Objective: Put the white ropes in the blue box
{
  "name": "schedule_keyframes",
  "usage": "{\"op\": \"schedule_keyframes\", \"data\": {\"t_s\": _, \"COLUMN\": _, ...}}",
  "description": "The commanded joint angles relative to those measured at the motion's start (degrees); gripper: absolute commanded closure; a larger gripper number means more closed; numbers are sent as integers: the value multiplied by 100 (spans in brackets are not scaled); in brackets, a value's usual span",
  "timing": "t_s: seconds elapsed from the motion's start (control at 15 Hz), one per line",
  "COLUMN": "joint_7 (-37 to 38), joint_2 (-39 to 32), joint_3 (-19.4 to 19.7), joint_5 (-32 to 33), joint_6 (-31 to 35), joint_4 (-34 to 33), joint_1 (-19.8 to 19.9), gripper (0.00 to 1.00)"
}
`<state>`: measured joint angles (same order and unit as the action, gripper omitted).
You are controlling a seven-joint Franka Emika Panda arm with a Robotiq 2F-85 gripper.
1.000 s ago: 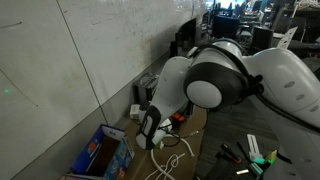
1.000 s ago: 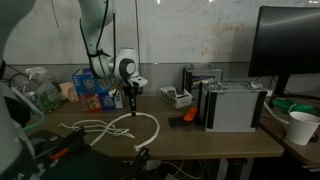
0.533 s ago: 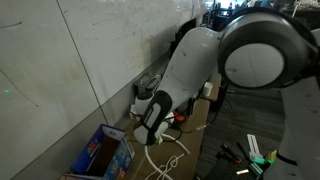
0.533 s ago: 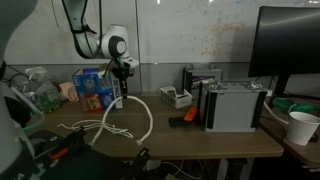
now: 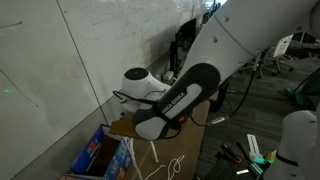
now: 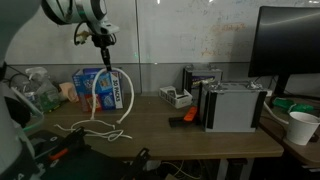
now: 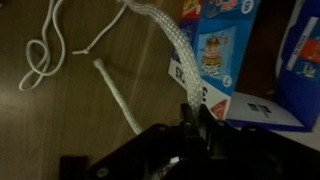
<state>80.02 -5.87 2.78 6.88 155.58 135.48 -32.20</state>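
The white rope hangs outside the near side of the blue box, so I should lift my gripper higher and carry it over the open top of the blue box to release.
My gripper [image 6: 102, 41] is shut on a white rope [image 6: 108, 95] and holds it high above the table, over the near side of the blue box [image 6: 97, 88]. The rope hangs in a long loop down to the wooden table [image 6: 180, 135]. In the wrist view the rope [image 7: 168, 45] runs from my jaws [image 7: 192, 118] past the blue box [image 7: 220, 50]. A thinner white rope [image 6: 88, 127] lies on the table; it also shows in the wrist view [image 7: 40, 55]. In an exterior view the blue box [image 5: 100, 152] sits below my arm and the rope [image 5: 153, 155] dangles.
A grey-white device box [image 6: 233, 105] stands at the right of the table, with an orange object [image 6: 187, 115] and a white cup [image 6: 300, 127] near it. A monitor [image 6: 290, 50] stands behind. Bottles and packets [image 6: 45, 92] crowd the left end.
My gripper has risen and moved left toward the blue box, lifting the white rope off the table so it hangs in a long loop.
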Motion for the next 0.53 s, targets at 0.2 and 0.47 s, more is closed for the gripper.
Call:
{"op": "schedule_keyframes", "data": {"t_s": 0.2, "joint_7": 2368, "joint_2": 1665, "joint_3": -1599, "joint_5": 1167, "joint_6": -1562, "joint_4": -307, "joint_1": 694, "gripper": 97}}
{"op": "schedule_keyframes", "data": {"t_s": 0.47, "joint_7": 3045, "joint_2": 2083, "joint_3": -2694, "joint_5": 1351, "joint_6": -2867, "joint_4": -1168, "joint_1": 935, "gripper": 97}}
